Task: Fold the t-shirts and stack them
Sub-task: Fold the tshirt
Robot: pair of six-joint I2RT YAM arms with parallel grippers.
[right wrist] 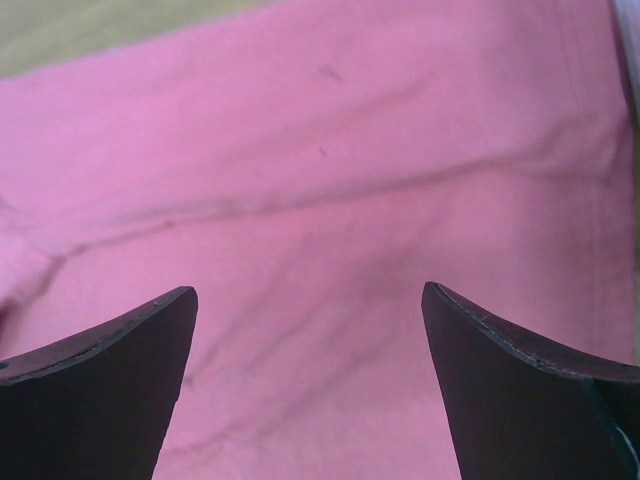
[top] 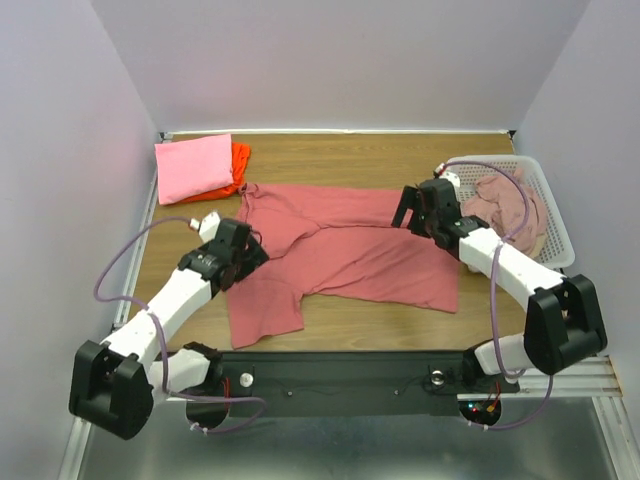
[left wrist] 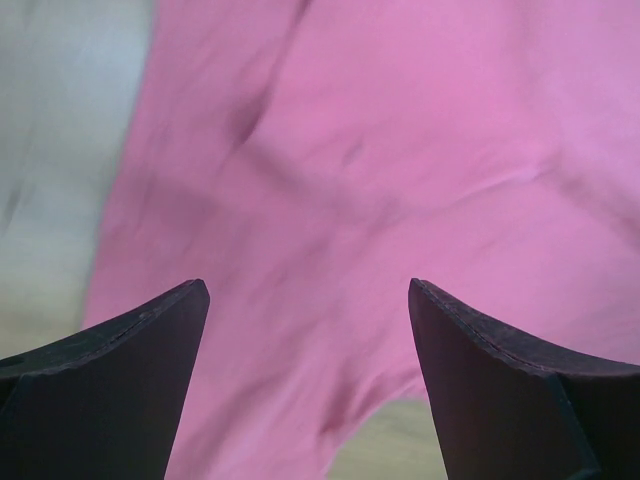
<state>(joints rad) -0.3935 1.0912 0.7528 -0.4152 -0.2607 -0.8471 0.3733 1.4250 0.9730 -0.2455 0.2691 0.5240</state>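
Observation:
The left gripper moves back toward the base and down onto the hem of the jutting, unfolded sleeve [top: 269, 340] next.
A large dusty rose-red t-shirt [top: 350, 250] lies spread and partly folded across the middle of the table. It fills the left wrist view [left wrist: 380, 180] and the right wrist view [right wrist: 330, 200]. My left gripper [top: 250, 250] hovers open over its left side near a sleeve, holding nothing. My right gripper [top: 412, 212] hovers open over its upper right part, holding nothing. A folded bright pink t-shirt [top: 193, 167] lies on an orange-red one [top: 239, 166] at the back left. A paler dusty-pink t-shirt [top: 510, 205] is bunched in the basket.
A white plastic mesh basket [top: 553, 215] stands at the right edge of the table. Bare wooden table [top: 350, 155] shows behind the shirt and along the front. White walls enclose the table on three sides.

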